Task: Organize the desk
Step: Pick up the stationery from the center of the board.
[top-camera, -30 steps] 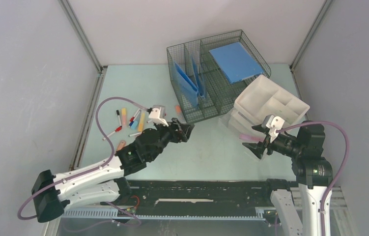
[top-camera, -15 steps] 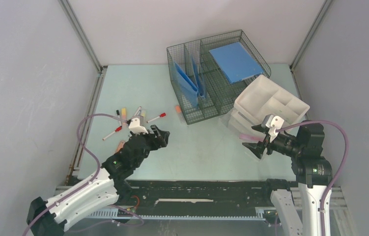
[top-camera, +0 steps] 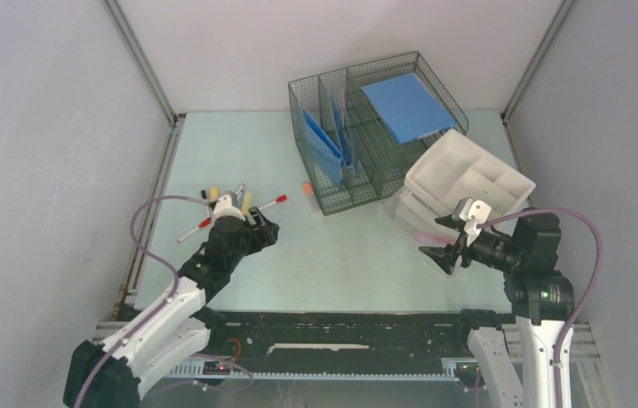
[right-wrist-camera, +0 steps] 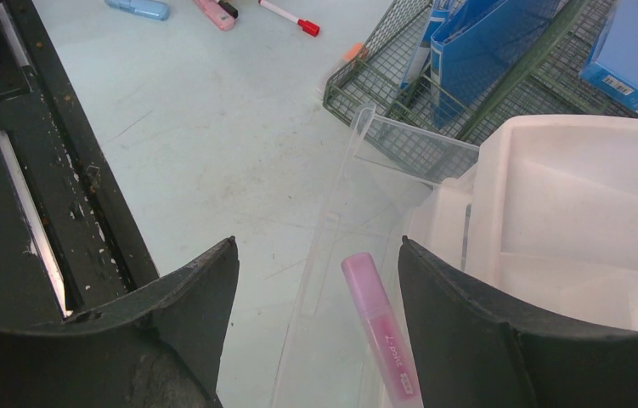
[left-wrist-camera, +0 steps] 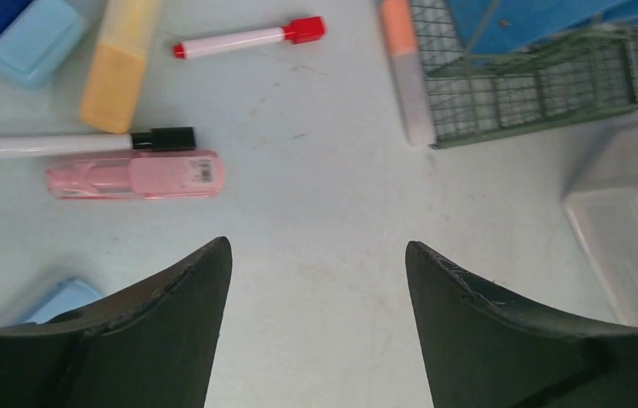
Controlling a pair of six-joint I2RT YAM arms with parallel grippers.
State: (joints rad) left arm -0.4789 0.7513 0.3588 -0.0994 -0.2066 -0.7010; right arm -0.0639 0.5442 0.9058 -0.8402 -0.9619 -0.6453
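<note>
I should next move my left gripper down and outward onto the near end of the yellow-orange highlighter (top-camera: pixel 246 206) (left-wrist-camera: pixel 120 64). The highlighter lies below and outward of the gripper, and its long sides face the gripper's open fingers.
The pale mint desk (top-camera: pixel 345 255) holds a scatter of pens at the left. My left gripper (top-camera: pixel 261 232) hovers just right of them, open and empty (left-wrist-camera: pixel 317 251). Ahead of it lie a pink highlighter (left-wrist-camera: pixel 134 175), a black-capped marker (left-wrist-camera: pixel 77 144), a yellow-orange highlighter (left-wrist-camera: pixel 120 64), a red-capped marker (left-wrist-camera: pixel 247 38) and an orange-white highlighter (left-wrist-camera: pixel 407 76). My right gripper (top-camera: pixel 439 255) is open (right-wrist-camera: pixel 316 246) over a clear drawer (right-wrist-camera: pixel 332 246). A pink highlighter (right-wrist-camera: pixel 381 327) lies between its fingers, nearer the right one, ungripped.
A green wire basket (top-camera: pixel 366 127) at the back holds blue folders (top-camera: pixel 324 140) and a blue book (top-camera: pixel 406 106). White stacked organizer trays (top-camera: pixel 468 178) sit right of it. A black rail (top-camera: pixel 341 327) runs along the near edge. Light blue items (left-wrist-camera: pixel 33 38) lie among the pens.
My left arm has swung left from near the basket's front corner to beside the pen cluster, still open. The right arm has not moved.
</note>
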